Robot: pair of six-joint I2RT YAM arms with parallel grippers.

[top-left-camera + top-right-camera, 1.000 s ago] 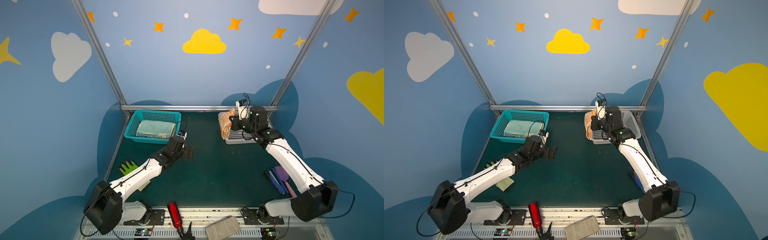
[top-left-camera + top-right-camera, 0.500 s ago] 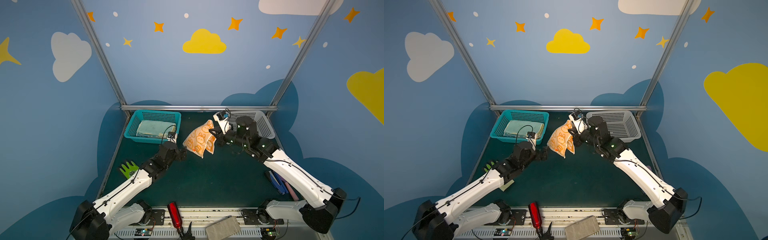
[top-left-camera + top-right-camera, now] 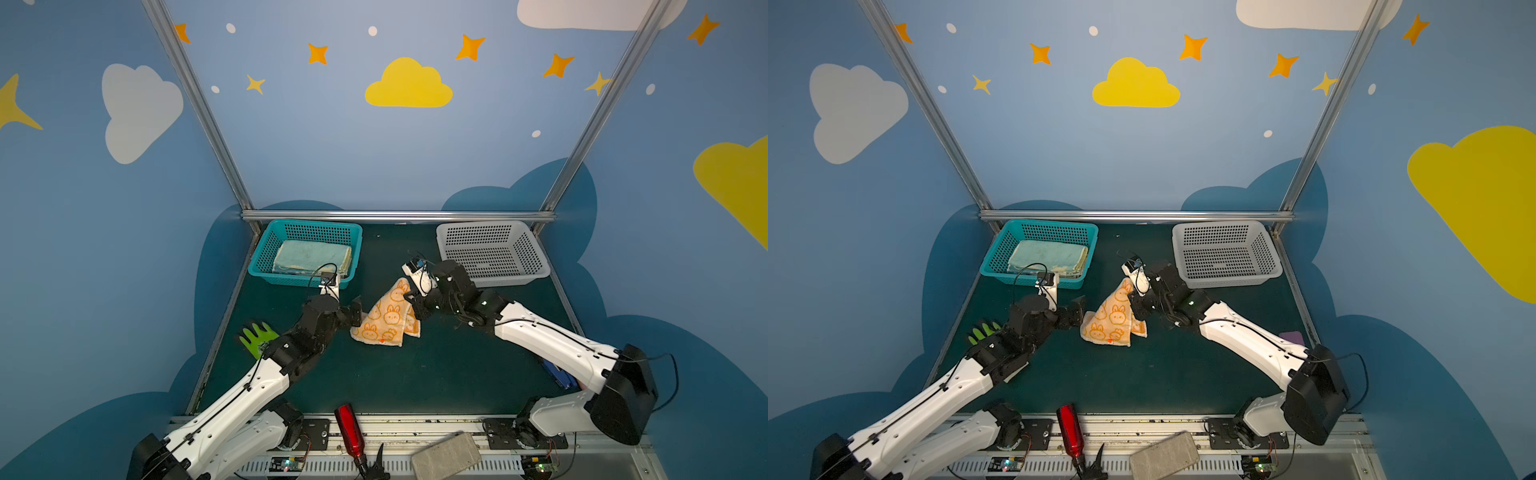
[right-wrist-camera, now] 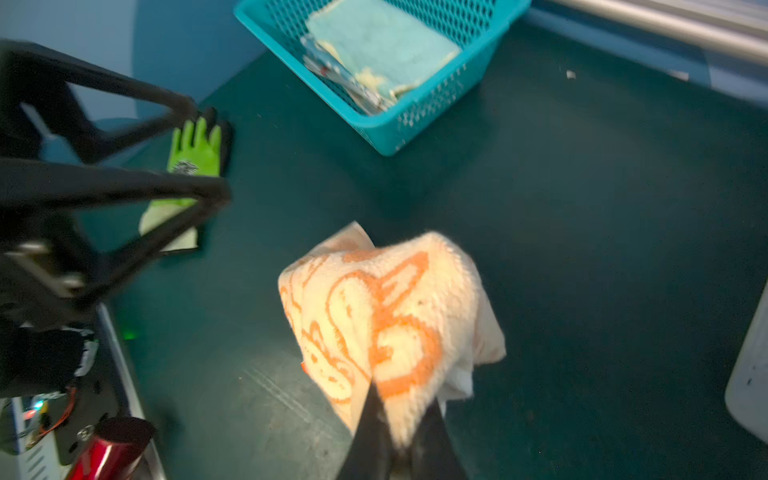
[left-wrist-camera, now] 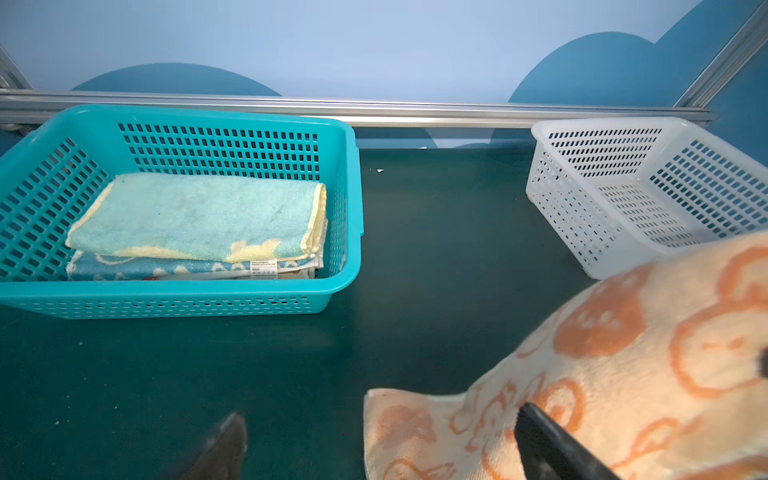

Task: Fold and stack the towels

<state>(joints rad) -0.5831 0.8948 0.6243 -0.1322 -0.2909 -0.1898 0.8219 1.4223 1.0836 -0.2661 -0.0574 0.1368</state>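
My right gripper needs to move down next, away from the teal basket (image 3: pixel 305 283) and toward the bare mat by the white basket, and let go of the orange towel.
An orange towel with rabbits (image 3: pixel 384 320) (image 3: pixel 1113 320) hangs in a cone at mid-mat, its lower edge resting on the mat. My right gripper (image 3: pixel 411 300) (image 4: pixel 399 419) is shut on its top fold (image 4: pixel 386 311). My left gripper (image 3: pixel 352 312) (image 5: pixel 380 415) stands open just left of the towel, one finger over the towel's low corner (image 5: pixel 415 432). Folded towels (image 3: pixel 311 257) (image 5: pixel 195 216), light blue on top, lie stacked in the teal basket (image 3: pixel 305 283) (image 5: pixel 166 293).
An empty white basket (image 3: pixel 498 279) (image 5: pixel 582 232) stands at the back right. A green glove (image 3: pixel 257 336) (image 4: pixel 195 149) lies by the left edge. Blue items (image 3: pixel 557 374) lie under my right arm. A red bottle (image 3: pixel 349 428) and a grey block (image 3: pixel 446 455) sit on the front rail.
My right gripper carried the orange towel from the white basket to mid-mat and lowered it until its edge touched. My left gripper moved left as the towel came in beside it, still open.
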